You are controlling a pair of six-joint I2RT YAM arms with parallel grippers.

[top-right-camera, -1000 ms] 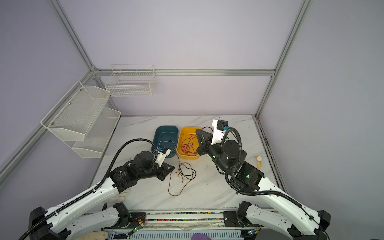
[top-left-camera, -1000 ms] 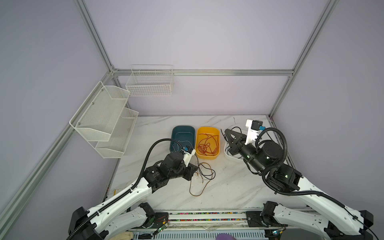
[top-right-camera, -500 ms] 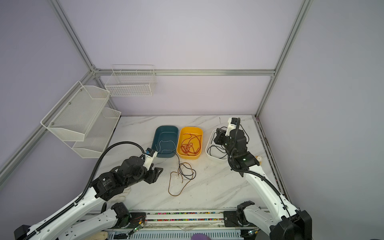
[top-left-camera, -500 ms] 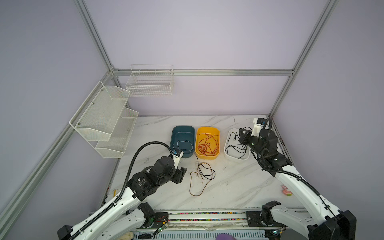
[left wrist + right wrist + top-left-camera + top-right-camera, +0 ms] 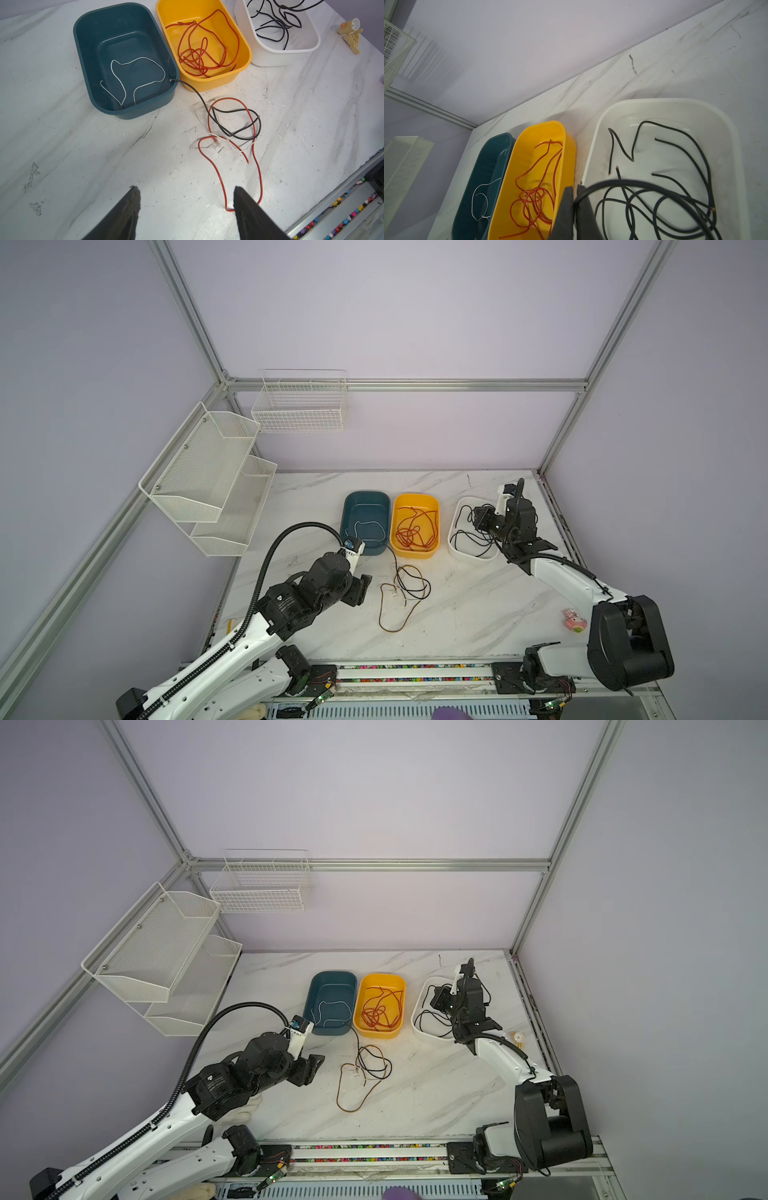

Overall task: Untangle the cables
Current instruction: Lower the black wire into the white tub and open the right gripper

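Note:
I need to lower my right gripper toward the inside of the white bin next and release the black cable [image 5: 623,182] there, since other black ones already lie inside.
A tangle of red, black and white cables [image 5: 405,585] [image 5: 366,1065] [image 5: 228,124] lies on the marble table in front of the bins. One end of its black cable rests on the teal bin's rim [image 5: 174,80]. My left gripper [image 5: 362,585] [image 5: 312,1064] [image 5: 186,189] hovers open just left of the tangle; the red loop [image 5: 226,199] passes by one finger, untouched. My right gripper [image 5: 482,519] [image 5: 441,999] [image 5: 575,187] is shut on a black cable [image 5: 623,182] above the white bin [image 5: 593,133].
The teal bin [image 5: 345,526] holds a white cable, the yellow bin [image 5: 436,526] red ones, the white bin [image 5: 454,526] black ones. White wire shelves [image 5: 208,481] and a basket [image 5: 299,406] hang at the left and back. Small toys [image 5: 573,620] [image 5: 517,1038] lie near the right edge.
My left gripper has opened and drawn back a little to the left of the tangle. The right arm has come down low over the white bin, still shut on the black cable.

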